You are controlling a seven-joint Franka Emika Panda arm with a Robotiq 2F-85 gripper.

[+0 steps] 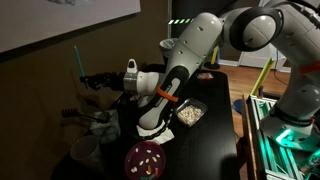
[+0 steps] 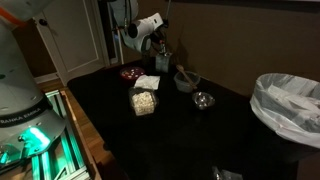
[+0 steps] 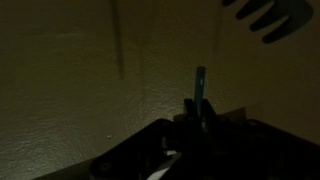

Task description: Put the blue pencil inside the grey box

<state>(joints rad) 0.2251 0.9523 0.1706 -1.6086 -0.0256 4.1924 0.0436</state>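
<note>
My gripper holds the blue pencil and next needs to carry it down a little over the grey box (image 1: 86, 148), keeping it upright, before I let go of the pencil.
My gripper (image 1: 92, 80) is shut on the blue pencil (image 1: 77, 60), a thin cyan stick that stands upright above the fingers. In the wrist view the pencil (image 3: 200, 82) sticks up from between the closed dark fingers (image 3: 197, 112) against a dim wall. The gripper is held high over the far end of the dark table, and it also shows in an exterior view (image 2: 161, 42). A small pale squarish box (image 2: 148, 83), which looks like the grey box, sits on the table below the arm, next to the purple plate. It is out of the wrist view.
On the dark table are a clear tub of beige bits (image 2: 143, 102), a purple plate (image 2: 130, 72), a grey box with dark-handled utensils (image 2: 187, 80) and a round pale cup (image 1: 85, 150). A bin with a white bag (image 2: 288, 105) stands beside the table.
</note>
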